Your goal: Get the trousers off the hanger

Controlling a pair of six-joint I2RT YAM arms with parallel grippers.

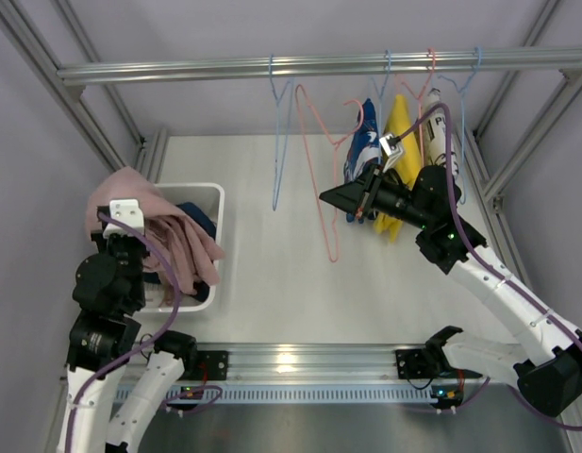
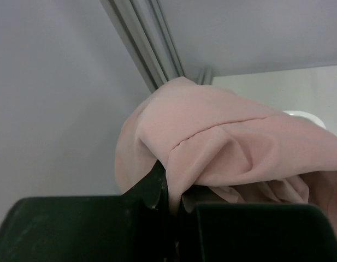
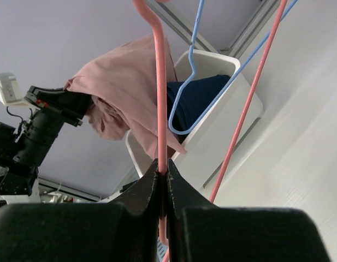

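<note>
Next, my left gripper swings in over the white basket (image 1: 218,203) and lowers the trousers into the basket's opening.
The pale pink trousers (image 1: 173,236) drape over the white basket (image 1: 218,203) at the left. They hang from my left gripper (image 1: 126,219), which is shut on a fold of them (image 2: 228,147) above the basket's back left corner; the jaws (image 2: 173,202) pinch the cloth. The navy trousers (image 1: 201,222) lie in the basket, also seen in the right wrist view (image 3: 198,95). My right gripper (image 1: 326,196) is shut on the wire of a bare pink hanger (image 1: 314,165), pinched between the fingertips (image 3: 163,169). The pink trousers (image 3: 124,82) show beyond it.
A metal rail (image 1: 224,68) runs across the back. From it hang an empty blue hanger (image 1: 281,142), a blue patterned garment (image 1: 366,142), a yellow garment (image 1: 402,132) and more hangers at the right. Frame posts stand at both sides.
</note>
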